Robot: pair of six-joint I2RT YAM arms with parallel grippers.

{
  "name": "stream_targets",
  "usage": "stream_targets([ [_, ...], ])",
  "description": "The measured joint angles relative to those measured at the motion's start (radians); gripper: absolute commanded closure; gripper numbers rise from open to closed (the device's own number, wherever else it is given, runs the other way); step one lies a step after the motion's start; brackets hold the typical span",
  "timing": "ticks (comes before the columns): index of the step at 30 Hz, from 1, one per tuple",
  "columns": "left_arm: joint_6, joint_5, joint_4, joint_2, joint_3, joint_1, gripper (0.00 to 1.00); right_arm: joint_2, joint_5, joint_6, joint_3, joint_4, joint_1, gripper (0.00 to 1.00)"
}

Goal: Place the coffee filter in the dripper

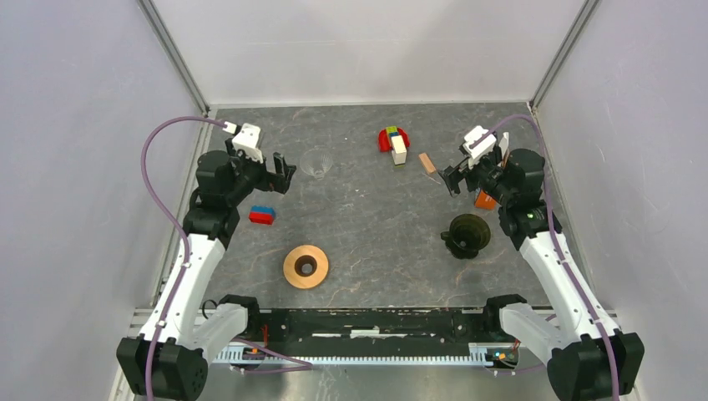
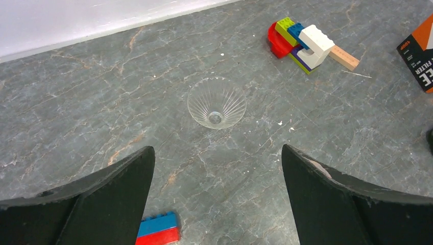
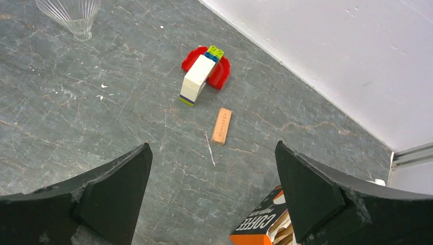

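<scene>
I'll move my right gripper back and down next, onto the dark green dripper's far rim (image 1: 484, 221) by the filter box; that open rim is clear for my fingers.
The dark green dripper stands whole at the right. A clear ribbed glass funnel (image 1: 317, 161) stands alone on the slate table, and also shows in the left wrist view (image 2: 216, 102) and the right wrist view (image 3: 71, 13). A tan wooden ring (image 1: 292, 269) lies flat near the front. The dripper's cone is open and empty. No loose white coffee filter shows. Paper edges stick out of an open orange-and-black filter box (image 3: 260, 222) under my right gripper. My left gripper (image 1: 280, 174) (image 2: 217, 150) is open and empty, just short of the funnel. My right gripper (image 1: 451, 180) (image 3: 212, 145) is open and empty.
A red-and-blue block (image 1: 262, 215) lies by my left gripper (image 2: 158, 236). A cluster of red, white and coloured toy blocks (image 1: 394, 142) and a small wooden block (image 1: 427, 162) lie at the back centre. White walls enclose the table on three sides.
</scene>
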Motion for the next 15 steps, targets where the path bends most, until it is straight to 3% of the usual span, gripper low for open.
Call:
stream_targets([
  [15,-0.001,0.025,0.034,0.014,-0.01,0.0,0.0,-0.019,0.027,-0.01,0.0,-0.029,0.001,0.02],
])
